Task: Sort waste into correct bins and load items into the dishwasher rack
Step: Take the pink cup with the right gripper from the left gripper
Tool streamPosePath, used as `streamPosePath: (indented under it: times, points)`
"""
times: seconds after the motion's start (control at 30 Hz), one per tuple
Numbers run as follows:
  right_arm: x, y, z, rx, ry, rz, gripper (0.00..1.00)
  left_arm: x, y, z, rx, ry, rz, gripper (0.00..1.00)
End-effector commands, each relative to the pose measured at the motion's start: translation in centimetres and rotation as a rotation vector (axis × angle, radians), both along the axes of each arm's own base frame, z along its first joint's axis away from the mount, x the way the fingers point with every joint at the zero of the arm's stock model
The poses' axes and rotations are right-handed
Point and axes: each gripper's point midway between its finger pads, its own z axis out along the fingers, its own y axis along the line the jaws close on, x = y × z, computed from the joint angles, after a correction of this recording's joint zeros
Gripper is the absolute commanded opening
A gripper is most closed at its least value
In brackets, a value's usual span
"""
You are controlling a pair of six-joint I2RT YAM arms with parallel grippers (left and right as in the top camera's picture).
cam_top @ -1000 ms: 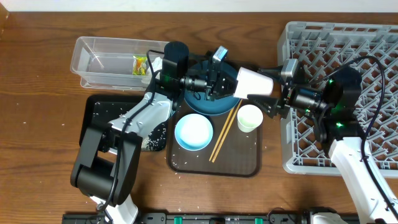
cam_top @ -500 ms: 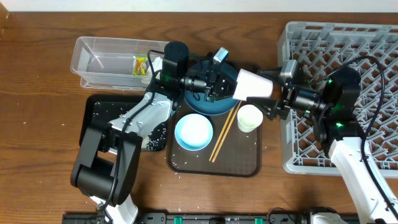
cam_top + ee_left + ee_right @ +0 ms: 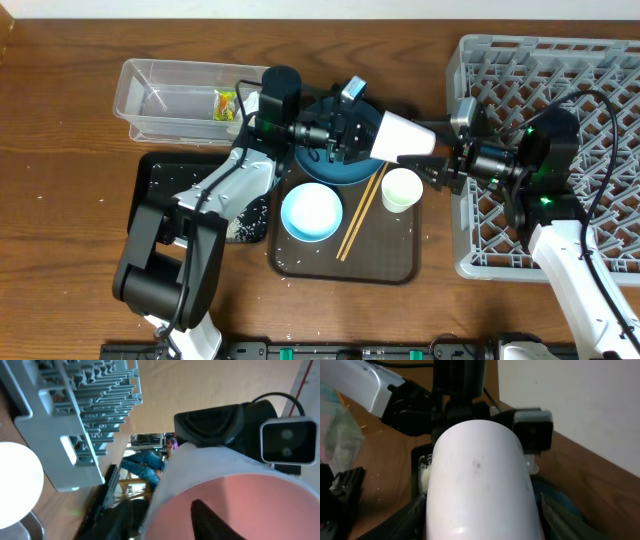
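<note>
My right gripper will next swing to the right in the overhead view over to the rack's far end [image 3: 630, 196]. It will tip the sideways cup so its opening points down, lower it and let it go.
A white cup [image 3: 405, 136] with a pink inside [image 3: 240, 495] hangs on its side above the brown tray, between my two grippers. My right gripper [image 3: 430, 152] is shut on its base end, with its fingers [image 3: 415, 515] on both sides of the white wall [image 3: 480, 475]. My left gripper [image 3: 352, 135] is at the cup's mouth and stands open. One of its fingers [image 3: 212, 520] is inside the cup, off the wall. Under them lies the blue plate [image 3: 322, 168]. The light-blue bowl [image 3: 311, 212], a second white cup [image 3: 400, 189] and the chopsticks [image 3: 360, 213] sit on the tray.
The grey dishwasher rack [image 3: 560, 70] fills the right side. The clear tub [image 3: 170, 95] at the back left holds the yellow-green wrapper [image 3: 223, 104]. In front of it, the black tray [image 3: 160, 200] holds rice grains [image 3: 245, 225]. The brown serving tray [image 3: 390, 262] is in the middle.
My left gripper was shut on the cup's rim and has let go. My right gripper has narrowed onto the cup's base. The cup shifted slightly left and tilted.
</note>
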Motion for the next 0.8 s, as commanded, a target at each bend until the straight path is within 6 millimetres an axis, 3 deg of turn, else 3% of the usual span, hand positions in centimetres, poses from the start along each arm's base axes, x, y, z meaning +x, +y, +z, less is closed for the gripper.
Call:
streamPosePath:
  times: [0.0, 0.07, 0.2, 0.27, 0.5, 0.77]
  points:
    - [0.4, 0.1, -0.2, -0.018, 0.019, -0.029, 0.47, 0.3, 0.8, 0.7, -0.036, -0.142, -0.002, 0.45]
    - [0.8, -0.2, -1.0, -0.034, 0.057, -0.065, 0.40, 0.6, 1.1, 0.6, -0.043, -0.184, 0.008, 0.48]
    - [2.5, -1.4, -2.3, -0.049, 0.172, -0.212, 0.11, 1.9, 2.6, 0.6, -0.044, -0.217, 0.048, 0.49]
    - [3.4, -2.3, -2.4, -0.053, 0.186, -0.284, 0.03, 2.5, 3.4, 0.7, -0.042, -0.218, 0.072, 0.49]
    - [5.4, -5.4, -1.7, -0.067, 0.179, -0.494, 0.01, 4.8, 4.9, 0.3, -0.013, -0.211, 0.181, 0.49]
    - [6.3, -8.9, -0.6, -0.024, 0.228, -0.683, 0.01, 8.1, 5.8, -4.4, 0.181, -0.117, 0.407, 0.48]
